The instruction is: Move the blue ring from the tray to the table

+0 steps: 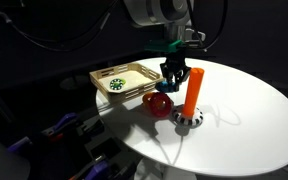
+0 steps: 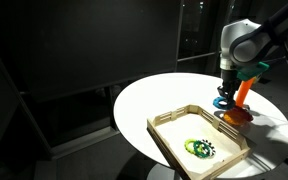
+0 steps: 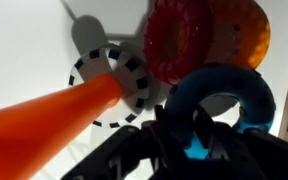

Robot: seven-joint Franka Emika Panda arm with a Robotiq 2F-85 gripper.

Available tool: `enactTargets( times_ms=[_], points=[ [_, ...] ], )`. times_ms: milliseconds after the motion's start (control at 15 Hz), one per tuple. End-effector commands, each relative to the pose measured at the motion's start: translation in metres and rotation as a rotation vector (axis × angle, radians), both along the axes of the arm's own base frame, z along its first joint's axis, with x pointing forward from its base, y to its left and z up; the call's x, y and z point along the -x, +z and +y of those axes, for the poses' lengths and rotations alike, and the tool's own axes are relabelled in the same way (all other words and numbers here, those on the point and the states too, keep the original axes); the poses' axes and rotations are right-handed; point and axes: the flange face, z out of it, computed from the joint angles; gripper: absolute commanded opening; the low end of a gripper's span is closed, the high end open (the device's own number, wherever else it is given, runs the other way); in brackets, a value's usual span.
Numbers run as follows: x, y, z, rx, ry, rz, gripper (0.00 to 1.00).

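Observation:
My gripper lowers the blue ring beside the red ring next, then opens.
The blue ring is held in my gripper, whose dark fingers are shut on its near edge. In both exterior views my gripper hangs low over the white table, just past the tray's far corner. The ring shows as a cyan spot under the fingers, beside a red ring. The light wooden tray lies beside them and holds a dark green ring.
An orange cone-shaped peg stands on a black-and-white checkered base, right next to my gripper and the red ring. The table edge runs near the tray. The surroundings are dark.

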Motion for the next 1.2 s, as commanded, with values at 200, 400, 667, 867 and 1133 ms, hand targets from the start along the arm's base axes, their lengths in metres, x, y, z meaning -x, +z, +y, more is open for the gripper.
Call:
enactTargets(
  times_ms=[200,400,667,867,1133],
  points=[
    [0.001,-0.018,-0.001,0.019,-0.017,0.055,0.10],
    [0.003,-0.022,-0.001,0.014,-0.016,0.067,0.10],
    [0.005,-0.024,0.001,0.004,-0.013,0.088,0.10],
    [0.006,-0.025,0.002,-0.001,-0.010,0.099,0.46],
    [0.007,-0.028,0.004,-0.005,-0.006,0.109,0.77]
  ],
)
